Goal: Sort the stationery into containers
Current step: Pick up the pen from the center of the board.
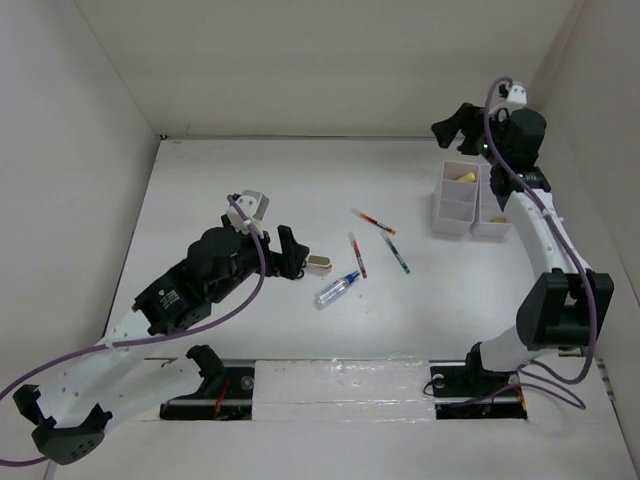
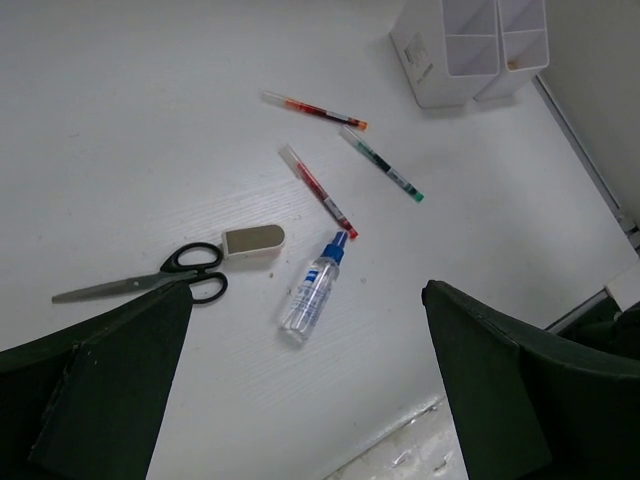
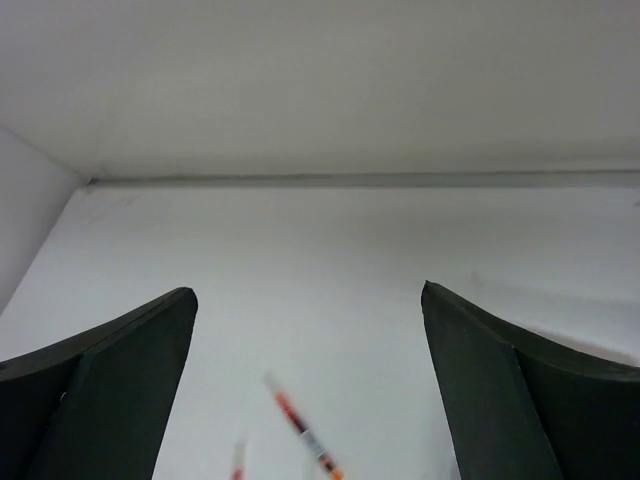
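I should move my left gripper to the right in the top view next, turning it and lowering it onto the body of the red pen, since that pen lies slanted by the bottle.
My left gripper [image 1: 288, 252] is open and empty, hovering over the table beside the beige eraser [image 1: 318, 265]. In the left wrist view, black-handled scissors [image 2: 150, 282], the eraser [image 2: 252, 241], the clear blue-capped bottle [image 2: 314, 288], two red pens [image 2: 315, 109] [image 2: 318, 190] and a green pen [image 2: 381, 163] lie loose. Two white bins [image 1: 456, 198] [image 1: 490, 208] stand at the right; something yellow [image 1: 463, 177] lies in the left one. My right gripper [image 1: 455, 125] is open and empty, raised behind the bins. In the top view the left arm hides the scissors.
White walls close the table at the back, left and right. The bins [image 2: 450, 45] stand near the right wall. The right wrist view shows bare table, the back wall and a red pen [image 3: 300, 425] at its lower edge.
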